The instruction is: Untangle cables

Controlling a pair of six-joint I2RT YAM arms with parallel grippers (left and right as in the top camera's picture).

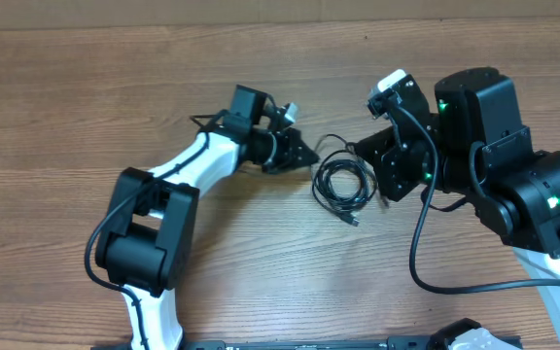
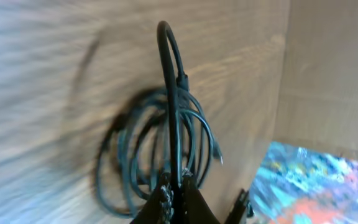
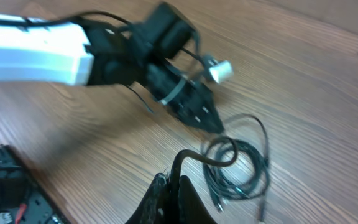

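Observation:
Bare tabletop lies to the right of my right gripper in the overhead view, so I should draw the piece of cable there, out of the coil [image 2: 148,162], and release it.
The cables [image 1: 343,183] lie as a small coil of thin black cords on the wooden table between the two arms, with a plug end [image 1: 353,222] sticking out toward the front. My left gripper [image 1: 311,156] is at the coil's left edge. In the left wrist view this gripper [image 2: 176,174] is shut on one strand [image 2: 169,81] that arches up over the coil [image 2: 148,162]. My right gripper [image 1: 380,190] is at the coil's right edge. In its wrist view the right gripper [image 3: 173,176] is shut on a strand that bends over to the coil [image 3: 241,168], with the left gripper [image 3: 211,123] just beyond.
A cardboard wall [image 2: 328,74] borders the table on the far side. A colourful patch [image 2: 316,186] shows at the lower right of the left wrist view. A black rail [image 1: 309,342] runs along the table's front edge. The right arm's own thick wire [image 1: 421,262] loops over the table.

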